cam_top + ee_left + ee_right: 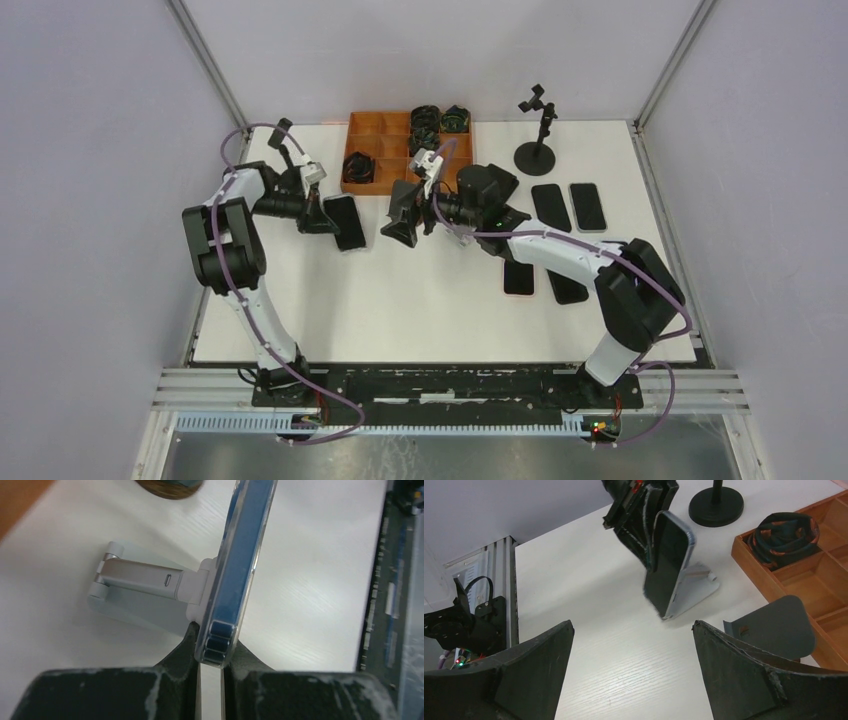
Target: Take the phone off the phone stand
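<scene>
I need to move my right gripper to its left in the top view, onto the phone's free side edge [357, 213] [684, 562], because my left gripper covers the phone's other side.
A phone [669, 565] with a dark screen and a blue edge [240, 565] leans on a silver phone stand [698, 584], whose hinged arm [142, 577] touches the phone's back. My left gripper [212, 642] is shut on the phone's left side edge, one finger on each face. In the right wrist view the left gripper [640, 515] sits above the phone. In the top view the phone [345, 222] is at the left, with the left gripper [322, 215] beside it. My right gripper [631, 630] is open and empty, to the right of the phone in the top view [403, 217].
An orange compartment tray [372, 135] holding black straps stands at the back. A black pole stand [538, 150] is at the back right. Several dark phones [588, 205] lie flat on the right. A dark grey curved stand [774, 625] is near my right finger.
</scene>
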{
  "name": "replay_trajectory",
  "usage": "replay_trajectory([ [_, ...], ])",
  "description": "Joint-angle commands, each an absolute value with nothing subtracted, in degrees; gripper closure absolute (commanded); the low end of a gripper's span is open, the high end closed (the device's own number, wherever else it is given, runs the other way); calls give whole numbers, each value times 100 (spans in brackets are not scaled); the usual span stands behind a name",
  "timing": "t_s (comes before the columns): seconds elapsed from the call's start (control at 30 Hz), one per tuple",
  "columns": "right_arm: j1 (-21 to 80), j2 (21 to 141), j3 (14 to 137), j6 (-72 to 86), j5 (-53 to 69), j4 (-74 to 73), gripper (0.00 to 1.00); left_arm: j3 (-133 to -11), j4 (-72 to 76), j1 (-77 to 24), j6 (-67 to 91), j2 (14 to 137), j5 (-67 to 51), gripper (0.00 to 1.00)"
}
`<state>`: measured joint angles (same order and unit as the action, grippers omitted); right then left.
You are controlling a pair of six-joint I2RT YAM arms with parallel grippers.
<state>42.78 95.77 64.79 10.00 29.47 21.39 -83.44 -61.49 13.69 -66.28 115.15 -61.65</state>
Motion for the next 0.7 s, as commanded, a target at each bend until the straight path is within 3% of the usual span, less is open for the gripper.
replay_trajectory([
  [0.0, 4230, 9783, 6475, 913, 2901, 2078, 4, -8141, -8391, 1028, -7851, 11524, -6333, 98],
  [0.13, 4235, 10133, 6563, 868, 2770, 2046, 4, -7884, -8192, 792, -7719, 11290, -6212, 97],
  [0.23, 4229, 10470, 6763, 940, 2815, 2047, 4, -7781, -7510, 736, -7117, 11172, -6116, 90],
  [0.37, 4245, 10930, 7050, 1136, 2979, 2206, 5, -7456, -6414, 563, -6198, 10715, -5621, 64],
  [0.53, 4256, 11204, 7279, 1460, 3289, 2593, 5, -7148, -5747, 502, -5687, 10010, -5127, 41],
  [0.57, 4281, 11236, 7330, 1498, 3347, 2644, 5, -7148, -5739, 508, -5660, 9922, -5065, 31],
  [0.63, 4347, 11330, 7451, 1503, 3376, 2637, 5, -7157, -5787, 517, -5640, 9785, -4942, 25],
  [0.67, 4361, 11388, 7521, 1505, 3390, 2635, 5, -7173, -5818, 526, -5625, 9723, -4868, 6],
])
